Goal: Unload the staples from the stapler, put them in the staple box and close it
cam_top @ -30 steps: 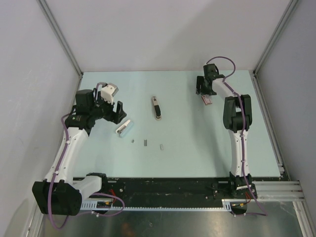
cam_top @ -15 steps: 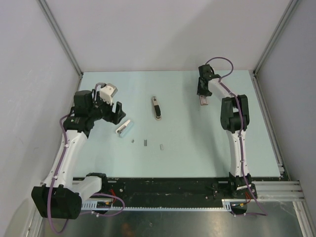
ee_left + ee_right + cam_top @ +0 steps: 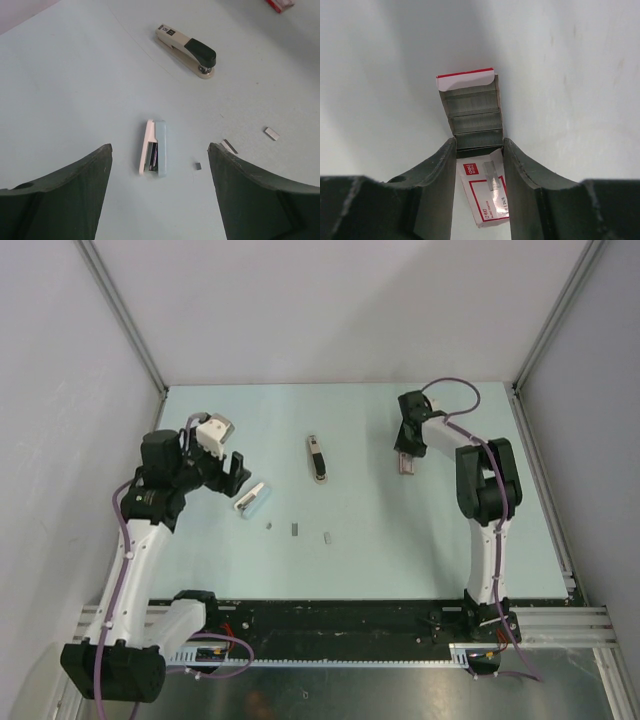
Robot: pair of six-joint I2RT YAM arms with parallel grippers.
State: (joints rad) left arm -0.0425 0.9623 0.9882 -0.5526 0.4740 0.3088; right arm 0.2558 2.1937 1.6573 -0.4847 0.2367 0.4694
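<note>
Next, my right gripper moves back and left in the top view to release the box (image 3: 487,192) beside the grey staples, with the box's tray still sticking out of its sleeve.
A small light-blue and white stapler (image 3: 250,499) lies on its side with its magazine showing, seen close in the left wrist view (image 3: 154,148). Three tiny grey staples lie to its right (image 3: 268,525) (image 3: 296,529) (image 3: 326,536); the left wrist view shows them too (image 3: 198,165) (image 3: 229,146) (image 3: 272,133). My left gripper (image 3: 232,472) is open and empty, hovering just behind the stapler (image 3: 160,145). My right gripper (image 3: 404,454) is shut on the pink-and-white staple box (image 3: 487,192), whose tray (image 3: 472,112) sticks out holding grey strips.
A beige and black stapler (image 3: 318,457) lies at the table's middle back, also in the left wrist view (image 3: 186,45). Grey walls and metal rails (image 3: 130,330) enclose the pale green table (image 3: 400,550).
My right gripper has moved nearer and slightly left, bringing the staple box along. My left arm has drawn back a little to the left; its gripper stays open.
</note>
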